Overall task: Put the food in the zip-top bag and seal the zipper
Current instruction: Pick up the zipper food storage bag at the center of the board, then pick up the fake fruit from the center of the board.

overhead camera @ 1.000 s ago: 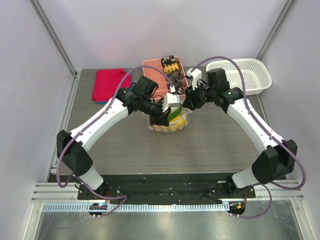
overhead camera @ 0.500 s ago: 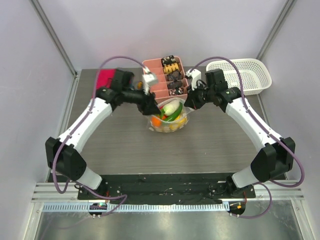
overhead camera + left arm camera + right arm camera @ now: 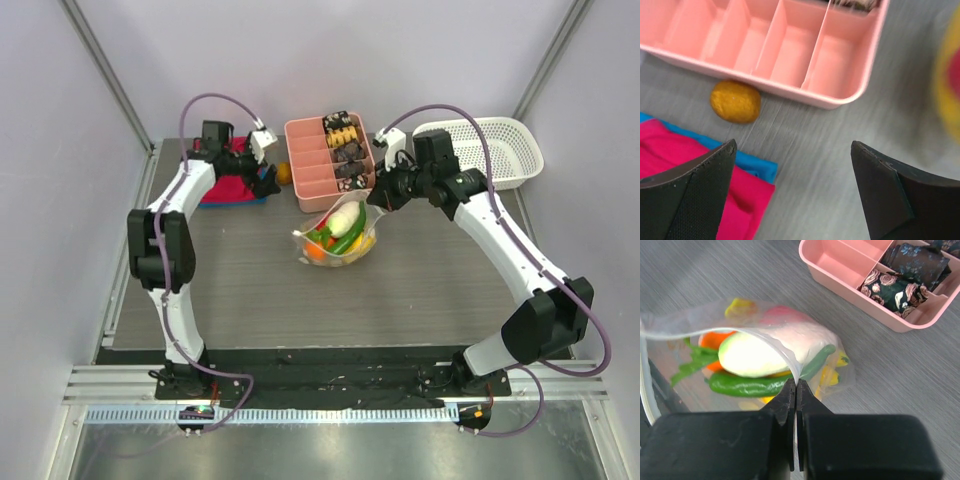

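Observation:
The left gripper lowers beside the pink tray onto the orange food piece [image 3: 284,173] [image 3: 736,101] next, since that piece lies below it and to its right in the top view.
The zip-top bag [image 3: 338,240] lies at mid-table with its mouth held up. Inside it sit food pieces: a white and green piece [image 3: 754,355], a long green one [image 3: 747,385], and orange and yellow bits. My right gripper [image 3: 795,382] is shut on the bag's mouth edge, and the pale zipper [image 3: 715,333] arcs leftward from it. One orange food piece [image 3: 735,101] lies loose on the table beside the pink tray. My left gripper [image 3: 793,145] hangs open just short of it, nothing between its fingers.
The pink divided tray [image 3: 308,165] stands behind the bag, with dark folded floral cloths [image 3: 895,287] in its right compartments. A white mesh basket [image 3: 490,150] is at the back right. A pink cloth [image 3: 670,160] lying on a blue one [image 3: 747,162] sits under my left gripper.
My left arm swung from the bag to the back left and opened its jaws, leaving the white and green piece in the bag. My right gripper closed on the bag's edge.

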### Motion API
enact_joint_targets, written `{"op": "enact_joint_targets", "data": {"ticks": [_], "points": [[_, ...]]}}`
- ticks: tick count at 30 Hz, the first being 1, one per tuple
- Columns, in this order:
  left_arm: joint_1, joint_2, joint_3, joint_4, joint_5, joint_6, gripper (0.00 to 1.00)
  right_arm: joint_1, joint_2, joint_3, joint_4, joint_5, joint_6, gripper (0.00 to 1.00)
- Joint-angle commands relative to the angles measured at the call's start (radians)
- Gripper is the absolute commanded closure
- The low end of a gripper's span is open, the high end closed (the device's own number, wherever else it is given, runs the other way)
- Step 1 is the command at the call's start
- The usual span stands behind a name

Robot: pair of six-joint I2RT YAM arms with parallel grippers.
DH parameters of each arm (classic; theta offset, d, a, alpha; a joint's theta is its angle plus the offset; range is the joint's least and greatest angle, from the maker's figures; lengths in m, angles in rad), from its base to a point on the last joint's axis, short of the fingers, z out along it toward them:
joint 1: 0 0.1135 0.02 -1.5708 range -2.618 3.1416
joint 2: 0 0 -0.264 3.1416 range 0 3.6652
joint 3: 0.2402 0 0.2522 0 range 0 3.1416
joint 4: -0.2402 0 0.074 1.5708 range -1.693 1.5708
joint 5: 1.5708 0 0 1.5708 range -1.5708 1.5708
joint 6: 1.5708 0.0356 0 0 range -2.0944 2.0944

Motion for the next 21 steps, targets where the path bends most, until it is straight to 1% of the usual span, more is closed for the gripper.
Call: {"op": "enact_joint_targets", "data": {"ticks": [1,3,5,7,9,12,21], "points": [[-0.001,0.151,0.091,0.003,-0.055,0.164,0.06,-0.006,-0.007,0.066,0.023,-0.003,0.037,0.99],[-0.001,0.192,0.100,0.106,-0.103,0.123,0.07,-0.006,-0.005,0.068,0.020,-0.003,0.040,0.99],[-0.001,0.256,0.128,0.134,-0.124,0.097,0.07,-0.007,0.000,0.071,0.017,-0.008,0.042,0.99],[-0.002,0.331,0.207,0.108,-0.132,0.092,0.07,-0.009,0.003,0.083,0.011,-0.009,0.043,0.99],[-0.002,0.368,0.270,0.108,-0.144,0.072,0.07,-0.012,0.009,0.095,0.006,-0.011,0.048,0.99],[-0.004,0.438,0.333,0.108,-0.143,0.042,0.05,-0.012,0.016,0.103,0.003,-0.015,0.055,0.99],[-0.019,0.553,0.450,0.096,-0.083,0.014,0.05,-0.018,0.036,0.122,0.000,-0.029,0.074,0.99]]}}
